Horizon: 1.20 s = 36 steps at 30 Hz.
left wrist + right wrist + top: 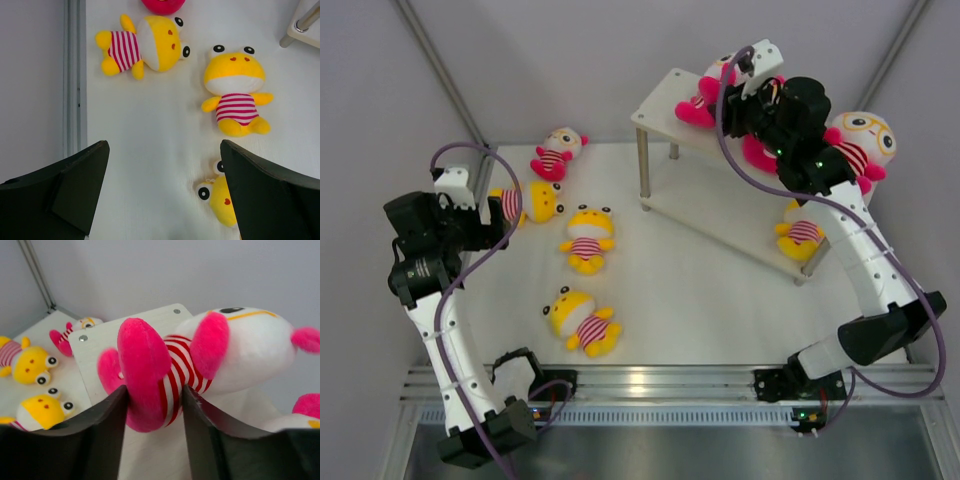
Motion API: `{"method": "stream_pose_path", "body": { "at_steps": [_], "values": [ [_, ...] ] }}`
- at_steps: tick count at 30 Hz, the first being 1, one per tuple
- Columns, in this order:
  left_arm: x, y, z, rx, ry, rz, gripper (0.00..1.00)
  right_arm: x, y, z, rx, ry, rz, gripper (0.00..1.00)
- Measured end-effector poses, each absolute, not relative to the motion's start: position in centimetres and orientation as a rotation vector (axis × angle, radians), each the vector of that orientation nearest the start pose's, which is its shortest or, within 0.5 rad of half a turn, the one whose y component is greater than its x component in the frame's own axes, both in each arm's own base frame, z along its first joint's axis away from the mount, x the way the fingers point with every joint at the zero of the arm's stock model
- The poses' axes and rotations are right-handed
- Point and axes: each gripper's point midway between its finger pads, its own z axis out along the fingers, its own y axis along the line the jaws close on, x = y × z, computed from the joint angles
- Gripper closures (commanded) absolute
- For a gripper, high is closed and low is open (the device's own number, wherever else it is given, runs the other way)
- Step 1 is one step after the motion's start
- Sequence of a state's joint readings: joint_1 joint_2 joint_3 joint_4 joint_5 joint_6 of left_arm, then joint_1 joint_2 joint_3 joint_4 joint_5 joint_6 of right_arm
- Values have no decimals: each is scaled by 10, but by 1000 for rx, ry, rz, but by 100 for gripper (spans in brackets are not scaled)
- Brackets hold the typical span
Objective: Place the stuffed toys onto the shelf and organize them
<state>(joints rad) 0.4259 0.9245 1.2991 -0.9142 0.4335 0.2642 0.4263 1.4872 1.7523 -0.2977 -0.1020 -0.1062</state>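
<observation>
My empty left gripper should move outward and down next onto the pink toy's near legs, because that toy is off the shelf (pixel 665 108), farther outward than my gripper and below it.
The white shelf (pixel 665 108) stands at the back right. On the left end of its top board lies a pink stuffed toy (pixel 170 365), and my right gripper (pixel 154 395) is shut on its leg and striped belly, both fingers touching it. Another pink toy (pixel 860 140) sits at the board's right end, and a third pink shape (pixel 758 155) is partly hidden under the arm. A yellow toy (pixel 802 235) rests on the lower tier. On the table lie a pink toy (pixel 557 152) and three yellow ones (pixel 150 45) (pixel 235 90) (pixel 220 197). My left gripper (pixel 165 150) hovers open above bare table, holding nothing.
The shelf's silver leg (pixel 302 22) stands at the upper right of the left wrist view. A grey wall and metal rail (pixel 74 75) run along the table's left edge. Enclosure walls close the back and sides.
</observation>
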Motion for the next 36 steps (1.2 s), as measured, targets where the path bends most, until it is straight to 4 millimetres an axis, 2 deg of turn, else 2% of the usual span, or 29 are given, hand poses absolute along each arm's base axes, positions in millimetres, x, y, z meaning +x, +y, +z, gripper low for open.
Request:
{"method": "stream_pose_path", "body": {
  "at_steps": [2,4,8,17,20,22,25,28,29,31,32,34,36],
  "values": [
    [255,44,313,92,2053,-36,1,417,198,453,-492,1532,324,30],
    [255,44,313,95,2052,-41,1,415,195,454,-497,1529,317,25],
    [255,42,313,101,2050,-50,1,409,193,459,-519,1536,310,23],
    [255,41,314,105,2049,-58,1,392,186,511,-551,1419,276,20],
    [254,40,314,111,2045,-54,1,399,186,521,-562,1408,247,21],
    [252,39,315,116,2043,-51,1,409,186,520,-558,1418,219,21],
    [251,39,316,125,2039,-46,1,423,185,495,-561,1496,188,24],
    [250,38,316,129,2040,-45,1,430,183,465,-562,1582,166,32],
    [250,38,315,129,2042,-46,1,432,182,456,-561,1607,162,42],
    [249,38,315,131,2044,-47,1,434,181,442,-552,1643,155,54],
    [249,38,315,133,2044,-46,1,435,181,436,-549,1657,154,66],
    [249,38,314,138,2044,-47,1,435,181,431,-540,1664,160,83],
    [249,37,311,144,2049,-53,3,431,180,431,-523,1665,172,91]
  ]
}}
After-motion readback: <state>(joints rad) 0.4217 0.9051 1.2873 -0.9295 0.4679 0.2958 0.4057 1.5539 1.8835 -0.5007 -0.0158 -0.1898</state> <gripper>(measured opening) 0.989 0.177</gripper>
